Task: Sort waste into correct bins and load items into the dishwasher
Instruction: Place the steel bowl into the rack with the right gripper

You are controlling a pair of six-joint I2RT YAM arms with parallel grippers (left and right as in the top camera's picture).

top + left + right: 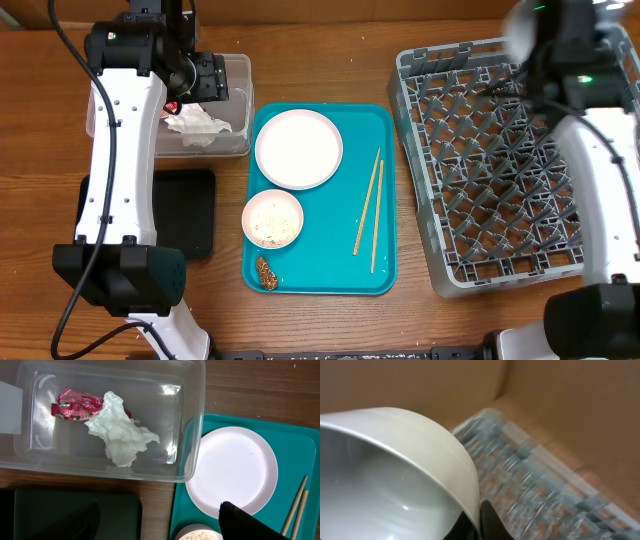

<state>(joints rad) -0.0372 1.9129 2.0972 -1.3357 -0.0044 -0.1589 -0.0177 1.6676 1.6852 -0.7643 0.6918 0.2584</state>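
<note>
My right gripper should next lower the white bowl (395,460) among the far wires of the grey dish rack and let go of the bowl's rim, because those pegs are empty below the gripper.
My left gripper (205,78) hangs open and empty over the clear tub (238,70). In the left wrist view its fingers (160,527) show in front of the tub (195,420), which holds the red foil wrapper (72,404) and the crumpled napkin (121,430). The white plate (298,148), a small bowl of rice (272,219), the brown lump (266,272) and the chopsticks (369,210) lie on the teal tray (385,125). My right gripper (480,522) is shut on the rim of a white bowl (395,460), high over the grey dish rack (500,160).
The shallow black tray (185,210) lies left of the teal tray, in front of the tub. The right arm and its bowl (528,30) show blurred at the rack's far edge. A cardboard wall stands behind the rack (545,485).
</note>
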